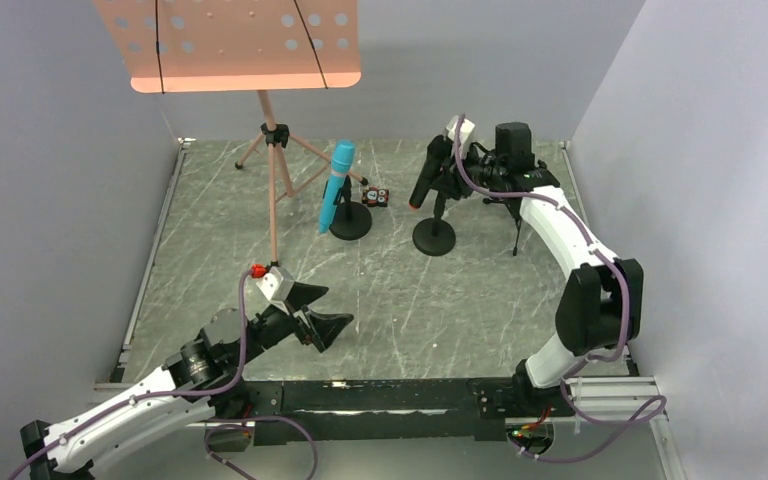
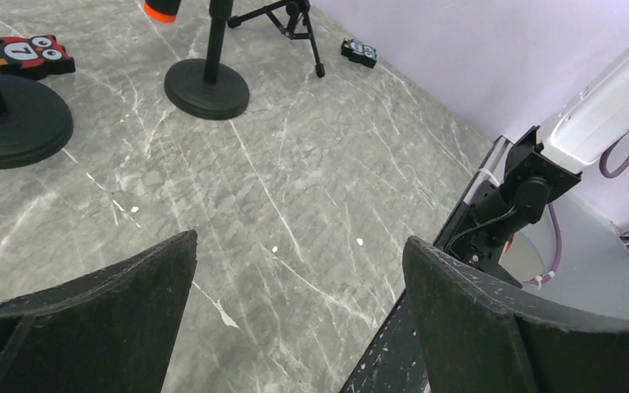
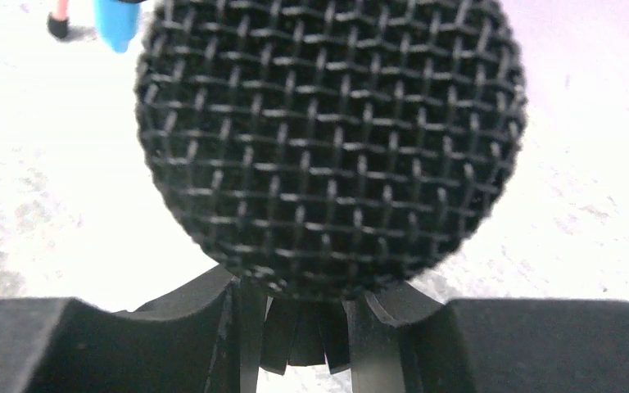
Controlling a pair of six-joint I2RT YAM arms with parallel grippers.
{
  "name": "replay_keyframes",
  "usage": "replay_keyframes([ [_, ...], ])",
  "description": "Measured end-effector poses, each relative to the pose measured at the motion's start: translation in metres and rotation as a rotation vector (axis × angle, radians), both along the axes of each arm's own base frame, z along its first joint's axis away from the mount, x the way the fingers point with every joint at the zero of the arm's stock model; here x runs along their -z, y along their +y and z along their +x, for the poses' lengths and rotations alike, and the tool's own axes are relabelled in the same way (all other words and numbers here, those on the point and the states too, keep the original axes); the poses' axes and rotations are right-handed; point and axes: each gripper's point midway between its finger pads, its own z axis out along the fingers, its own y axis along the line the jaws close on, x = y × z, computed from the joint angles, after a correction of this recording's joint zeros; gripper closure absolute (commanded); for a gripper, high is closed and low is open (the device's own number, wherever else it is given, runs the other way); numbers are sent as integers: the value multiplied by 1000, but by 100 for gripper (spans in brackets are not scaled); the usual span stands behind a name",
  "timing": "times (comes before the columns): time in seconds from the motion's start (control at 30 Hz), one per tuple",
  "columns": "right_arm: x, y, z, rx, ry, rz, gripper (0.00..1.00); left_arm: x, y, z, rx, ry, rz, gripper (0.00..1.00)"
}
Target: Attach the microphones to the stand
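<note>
The black microphone already leans across the top of the second stand. Next, my right gripper eases the microphone slightly outward there, then releases it.
The bright blue microphone (image 1: 337, 186) sits tilted in a clip on a round-based stand (image 1: 350, 224). The black microphone with the orange end (image 1: 426, 176) leans over a second round-based stand (image 1: 434, 238), orange end down. Its orange end (image 2: 160, 10) also shows in the left wrist view. My right gripper (image 1: 453, 160) is shut on its upper part. In the right wrist view its black mesh head (image 3: 328, 139) fills the frame above my right gripper (image 3: 303, 332). My left gripper (image 1: 327, 309) is open and empty over the near table (image 2: 299, 246). The silver-headed microphone is not visible.
An orange music stand (image 1: 230, 45) on a thin tripod (image 1: 275, 180) stands at the back left. A small black tripod (image 1: 513, 215) is behind the right arm. An owl card (image 1: 375, 197) lies by the blue microphone's stand. A small card (image 2: 359, 52) lies near the wall.
</note>
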Motion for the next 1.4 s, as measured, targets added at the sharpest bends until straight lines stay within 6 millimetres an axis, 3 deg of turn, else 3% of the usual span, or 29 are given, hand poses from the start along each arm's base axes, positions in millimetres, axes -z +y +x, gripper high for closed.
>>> replay_keyframes([
  [0.23, 0, -2, 34, 75, -17, -7, 73, 4, 6, 3, -32, 20, 29, 1],
  [0.3, 0, -3, 37, 84, -16, -6, 61, 6, 7, 4, -42, 28, 40, 1],
  [0.4, 0, -3, 38, 82, -15, -6, 30, 10, 10, 5, -59, 43, 56, 1],
  [0.47, -2, -4, 38, 86, -19, -3, 15, 12, 12, 7, -72, 52, 68, 1],
  [0.53, -4, -8, 36, 97, -29, 3, 6, 14, 15, 7, -84, 60, 81, 1],
  [0.67, -20, -29, 23, 139, -53, 20, 1, 5, 25, 10, -131, 77, 98, 1],
  [0.83, -68, -61, 0, 203, -161, 35, 0, -31, 37, 17, -199, 73, 106, 1],
  [0.97, -104, -84, -32, 267, -233, 54, 0, -56, 46, 35, -260, 71, 161, 1],
  [1.1, -131, -130, -69, 483, -268, 102, 0, -74, 95, 77, -446, 87, 187, 1],
  [1.17, -145, -158, -91, 638, -289, 133, 0, -79, 125, 92, -537, 110, 185, 1],
  [1.23, -155, -172, -108, 749, -307, 170, 0, -89, 149, 102, -601, 123, 166, 1],
  [1.33, -159, -188, -130, 907, -304, 239, 0, -103, 171, 112, -646, 133, 141, 1],
  [1.4, -159, -202, -144, 1028, -290, 277, 0, -106, 175, 112, -649, 138, 138, 1],
])
